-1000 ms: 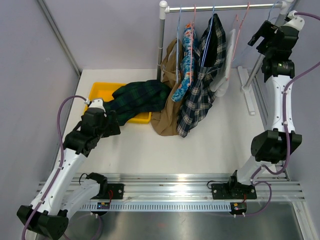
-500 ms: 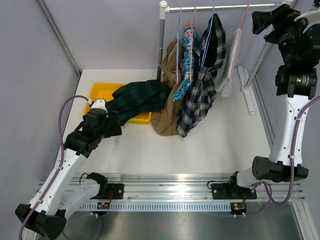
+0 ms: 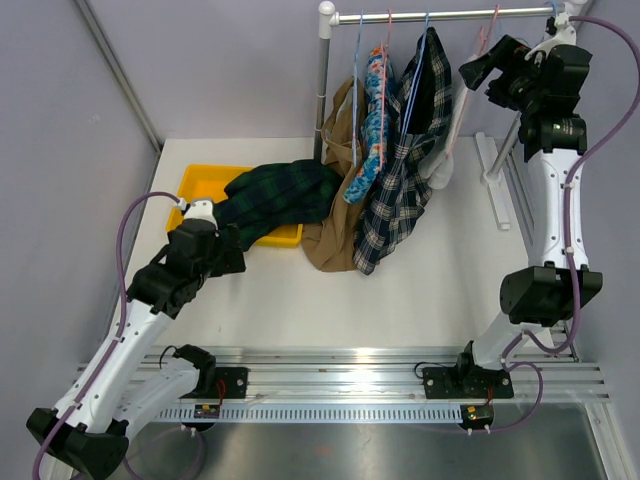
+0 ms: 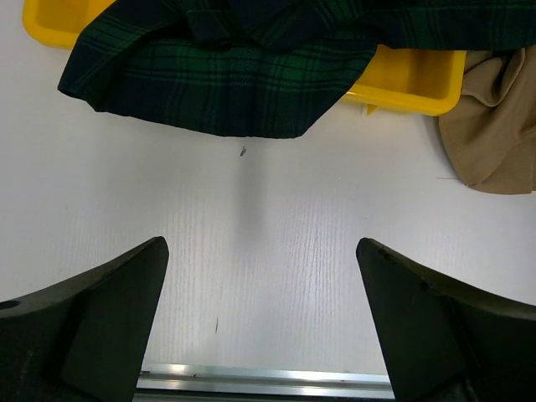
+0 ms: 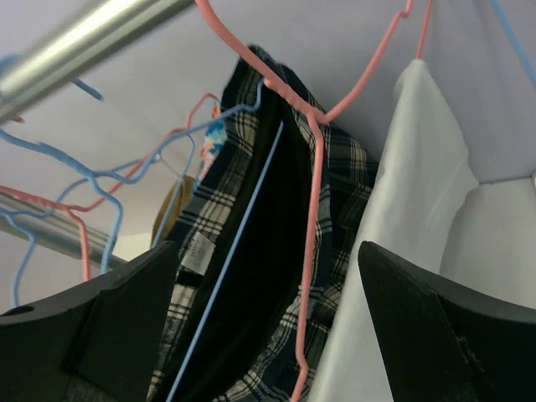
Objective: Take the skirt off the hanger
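Observation:
The straight wire of the pink hanger shows between my open fingers. I should move my right gripper left in the top view onto the wire and close.
The tan skirt (image 3: 335,215) hangs at the left end of the rail from a light-blue wire hanger (image 3: 356,70), and its hem pools on the table. Its edge also shows in the left wrist view (image 4: 494,142), and a sliver in the right wrist view (image 5: 177,202). My right gripper (image 3: 475,68) is open, high by the rail's right end, and holds nothing. Between its fingers I see a pink hanger (image 5: 310,209) and a plaid garment (image 5: 335,251). My left gripper (image 3: 228,252) hovers open and empty over bare table (image 4: 261,318), left of the skirt.
A yellow tray (image 3: 200,185) holds a dark green tartan garment (image 3: 280,195). On the rail (image 3: 440,15) hang a blue floral garment (image 3: 375,115), a plaid garment (image 3: 405,180) and a white garment (image 3: 448,140). Rack posts stand at the left (image 3: 322,90) and right (image 3: 515,130).
My right arm swung up past the rail's right end and then left, so its gripper now sits nearer the pink hanger. The left arm has barely moved.

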